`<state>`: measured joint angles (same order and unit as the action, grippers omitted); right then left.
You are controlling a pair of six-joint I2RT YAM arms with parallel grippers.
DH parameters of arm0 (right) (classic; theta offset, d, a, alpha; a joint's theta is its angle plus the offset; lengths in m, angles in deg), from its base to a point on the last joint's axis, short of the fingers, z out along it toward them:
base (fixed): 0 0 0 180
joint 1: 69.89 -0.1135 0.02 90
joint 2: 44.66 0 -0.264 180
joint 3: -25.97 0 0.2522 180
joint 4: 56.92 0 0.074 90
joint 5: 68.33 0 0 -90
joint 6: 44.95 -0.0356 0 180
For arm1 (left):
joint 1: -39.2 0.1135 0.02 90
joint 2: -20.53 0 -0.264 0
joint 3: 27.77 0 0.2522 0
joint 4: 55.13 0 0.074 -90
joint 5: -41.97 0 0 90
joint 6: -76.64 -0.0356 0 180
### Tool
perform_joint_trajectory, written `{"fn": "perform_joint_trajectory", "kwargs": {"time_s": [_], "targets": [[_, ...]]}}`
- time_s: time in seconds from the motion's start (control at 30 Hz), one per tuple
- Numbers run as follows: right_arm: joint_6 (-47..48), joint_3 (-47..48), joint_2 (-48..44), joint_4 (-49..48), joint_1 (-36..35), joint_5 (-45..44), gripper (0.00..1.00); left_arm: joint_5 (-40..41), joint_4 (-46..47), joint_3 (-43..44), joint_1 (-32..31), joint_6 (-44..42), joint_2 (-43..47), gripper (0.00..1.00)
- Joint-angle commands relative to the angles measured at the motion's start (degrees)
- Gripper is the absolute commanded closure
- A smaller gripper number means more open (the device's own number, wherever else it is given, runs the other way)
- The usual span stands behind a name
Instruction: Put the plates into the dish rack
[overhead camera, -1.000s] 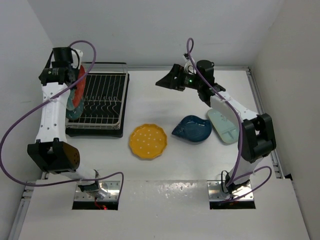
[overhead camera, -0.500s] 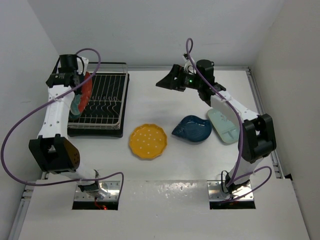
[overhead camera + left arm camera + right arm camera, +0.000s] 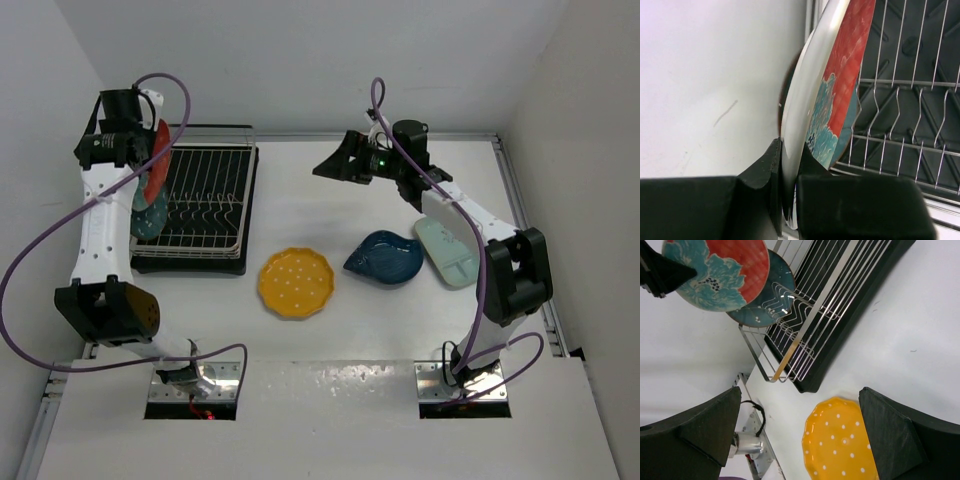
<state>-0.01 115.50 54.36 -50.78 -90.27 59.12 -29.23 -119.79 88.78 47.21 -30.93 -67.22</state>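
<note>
My left gripper will next go down toward the wall, over the dish rack's slot (image 3: pixel 174 207) (image 3: pixel 863 117) beside the teal plate.
My left gripper (image 3: pixel 128 150) is shut on the rim of the round red-and-turquoise plate (image 3: pixel 155 170) and holds it on edge over the left end of the dish rack (image 3: pixel 205 205). The left wrist view shows the plate (image 3: pixel 845 75) pinched between my fingers (image 3: pixel 762 185). The dark teal plate (image 3: pixel 150 215) stands on edge in the rack just beneath it. The yellow dotted plate (image 3: pixel 295 283), dark blue leaf plate (image 3: pixel 385 258) and pale mint plate (image 3: pixel 447 252) lie flat on the table. My right gripper (image 3: pixel 335 163) is open and empty, hovering above the table to the right of the rack.
The rack sits in a black tray (image 3: pixel 248 200) at the table's back left, close to the left wall. The right wrist view shows the rack (image 3: pixel 825 305), the held plate (image 3: pixel 720 270), the teal plate (image 3: pixel 760 300) and the yellow plate (image 3: pixel 840 445).
My left gripper moved the red-and-turquoise plate slightly right, then back left at the rack's left end. The right arm has not moved.
</note>
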Motion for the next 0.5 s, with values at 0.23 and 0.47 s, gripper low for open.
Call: {"fn": "perform_joint_trajectory", "kwargs": {"time_s": [0.23, 0.47], "targets": [[1.73, -0.18, -3.75, -1.52, 0.69, -0.27, 0.00, 3.86, 13.89, -8.74, 3.24, -0.28, 2.93, 1.00], [1.03, -0.53, -3.84, -2.22, 0.96, 0.08, 0.00, 4.39, 14.42, -10.58, 3.24, -0.28, 3.45, 1.00]]}}
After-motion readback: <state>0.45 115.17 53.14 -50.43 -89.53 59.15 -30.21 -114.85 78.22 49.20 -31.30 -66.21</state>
